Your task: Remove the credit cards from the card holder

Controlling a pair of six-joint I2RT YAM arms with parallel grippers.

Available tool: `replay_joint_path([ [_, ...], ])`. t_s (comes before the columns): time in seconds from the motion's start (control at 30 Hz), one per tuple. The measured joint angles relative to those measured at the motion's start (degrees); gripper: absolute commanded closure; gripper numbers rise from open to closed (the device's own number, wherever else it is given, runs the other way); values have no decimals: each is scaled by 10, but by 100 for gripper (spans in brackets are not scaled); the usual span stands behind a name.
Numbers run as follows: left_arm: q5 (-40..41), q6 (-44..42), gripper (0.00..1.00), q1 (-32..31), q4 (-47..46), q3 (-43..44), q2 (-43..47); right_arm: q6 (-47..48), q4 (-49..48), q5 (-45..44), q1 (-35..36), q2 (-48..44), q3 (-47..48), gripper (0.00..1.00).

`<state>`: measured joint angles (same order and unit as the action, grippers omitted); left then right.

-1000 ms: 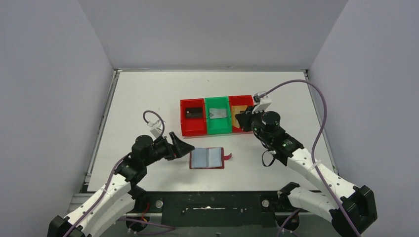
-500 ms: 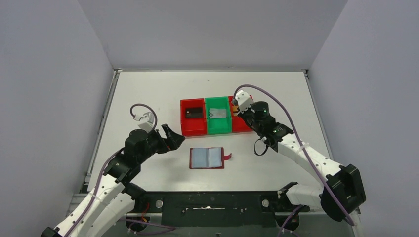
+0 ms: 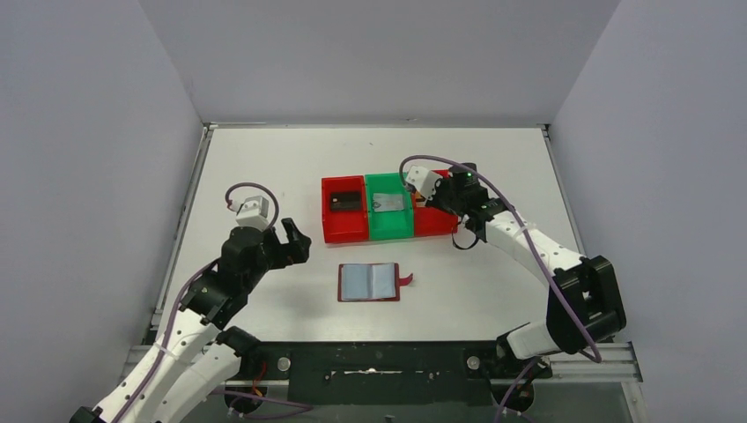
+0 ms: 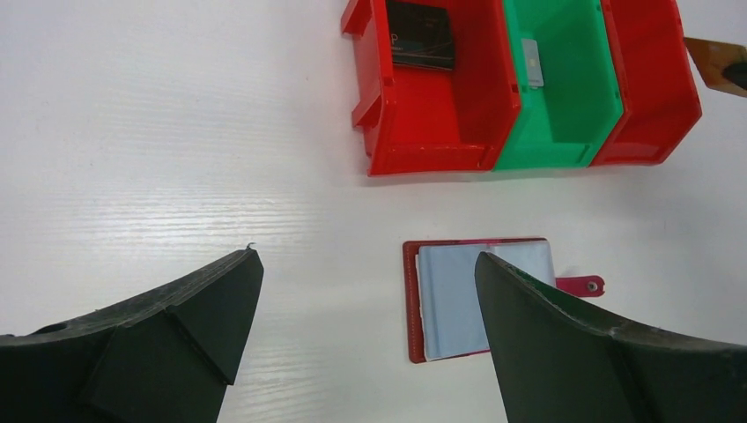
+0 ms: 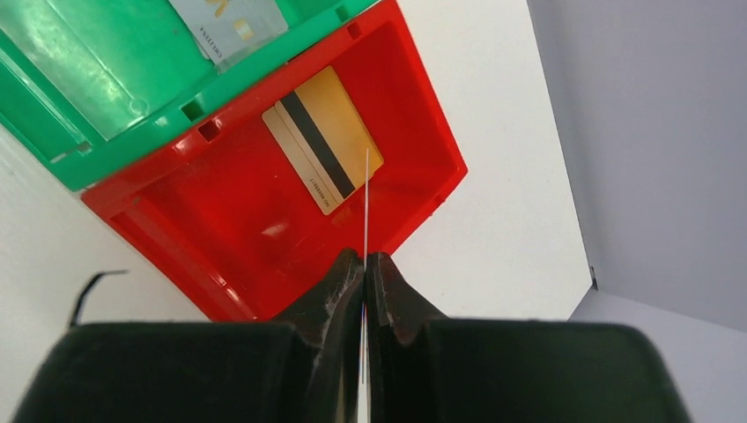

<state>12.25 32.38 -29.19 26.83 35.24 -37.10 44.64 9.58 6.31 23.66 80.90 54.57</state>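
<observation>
I will lower my right gripper inside the red bin toward that gold card [image 3: 419,199] [image 5: 328,139], since it already lies there below, and let go of the edge-on card.
The card holder [image 3: 370,282] [image 4: 458,300] lies open on the table, its pale blue sleeves up and its snap tab pointing right. To its left and clear of it, my left gripper [image 3: 295,242] [image 4: 366,260] is open and holds nothing. My right gripper [image 3: 432,199] [image 5: 364,257] is shut on a thin credit card [image 5: 366,203], seen edge-on, above the right red bin [image 5: 264,229]. A gold card with a dark stripe [image 5: 321,150] lies in that bin. There is a silvery card [image 3: 390,203] [image 4: 531,63] in the green bin and a dark card [image 3: 345,201] [image 4: 421,35] in the left red bin.
Three bins stand in a row behind the card holder: left red bin [image 3: 343,233], green bin [image 3: 390,229], right red bin [image 3: 433,227]. White walls close the table on three sides, and the right wall is near the right bin.
My right gripper has swung left and back over the right red bin, still shut on the card. My left gripper has drawn back from the card holder and stayed open.
</observation>
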Motion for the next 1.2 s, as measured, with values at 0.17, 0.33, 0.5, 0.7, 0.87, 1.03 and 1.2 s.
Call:
replay_joint_path([
  [0.17, 18, -12, 6, 0, 3, 0, 15, 58, -2, 32, -15, 46, 8, 100],
  [0.33, 31, -16, 6, 0, 9, 0, 25, 104, -14, 48, -19, 84, 30, 100],
  [0.5, 42, -16, 6, 0, 12, 0, 37, 126, -17, 67, -18, 114, 62, 100],
  [0.7, 47, -16, 6, 0, 13, 0, 40, 132, -13, 67, -3, 114, 66, 100],
  [0.87, 47, -16, 6, 0, 13, 0, 39, 138, -13, 71, 0, 113, 66, 100],
  [1.03, 47, -16, 6, 1, 13, 0, 37, 156, -14, 69, -5, 120, 66, 100],
  [1.2, 47, -16, 6, 1, 13, 0, 37, 173, -22, 68, -11, 143, 65, 100],
])
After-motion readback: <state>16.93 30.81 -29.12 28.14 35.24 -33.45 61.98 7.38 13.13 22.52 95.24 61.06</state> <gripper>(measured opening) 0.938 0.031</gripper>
